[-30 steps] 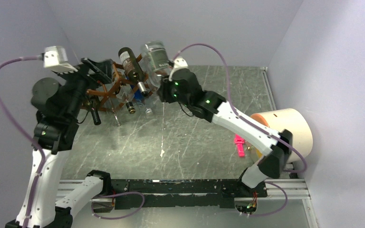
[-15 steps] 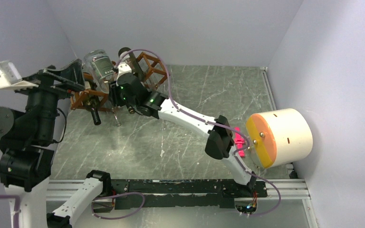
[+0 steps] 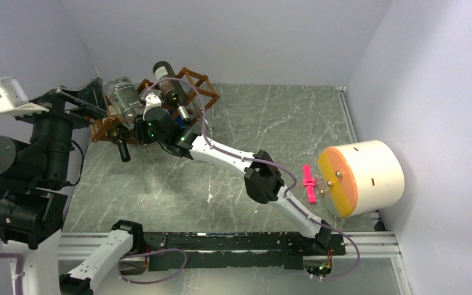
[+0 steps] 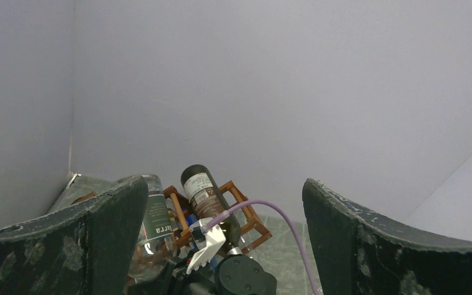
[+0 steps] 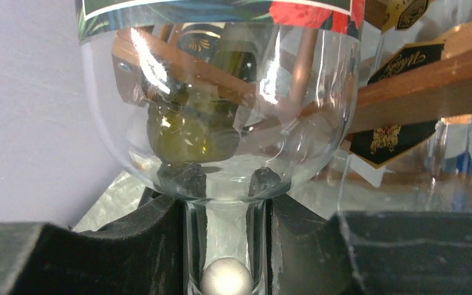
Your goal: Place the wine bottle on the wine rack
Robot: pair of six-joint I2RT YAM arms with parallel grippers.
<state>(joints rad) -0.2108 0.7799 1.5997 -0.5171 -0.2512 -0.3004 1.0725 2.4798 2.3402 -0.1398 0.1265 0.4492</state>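
My right gripper has the clear bottle (image 3: 123, 95) hanging over the rack's top bars and next needs to ease its body outward onto them beside the dark bottle and release its neck.
The wine rack (image 3: 198, 88), a reddish-brown lattice, stands at the far left of the table. A dark bottle (image 3: 168, 82) lies in it. My right gripper (image 3: 137, 115) is shut on the neck of a clear wine bottle (image 3: 123, 95), held base-up and tilted at the rack's left end. In the right wrist view the neck (image 5: 224, 239) sits between my fingers, with rack bars (image 5: 405, 70) behind the glass. My left gripper (image 3: 89, 101) is open and empty, raised left of the rack. The left wrist view shows the rack (image 4: 249, 215), dark bottle (image 4: 204, 195) and clear bottle (image 4: 155, 215) below.
A white cylinder with an orange face (image 3: 359, 177) lies at the right, with a pink piece (image 3: 309, 184) beside it. More bottle necks (image 3: 123, 149) stick out of the rack's lower cells. Walls close in at the left, back and right.
My right arm swung the clear bottle from the rack's right side over to its left end and lowered it slightly. My left arm lifted and pulled back to the left.
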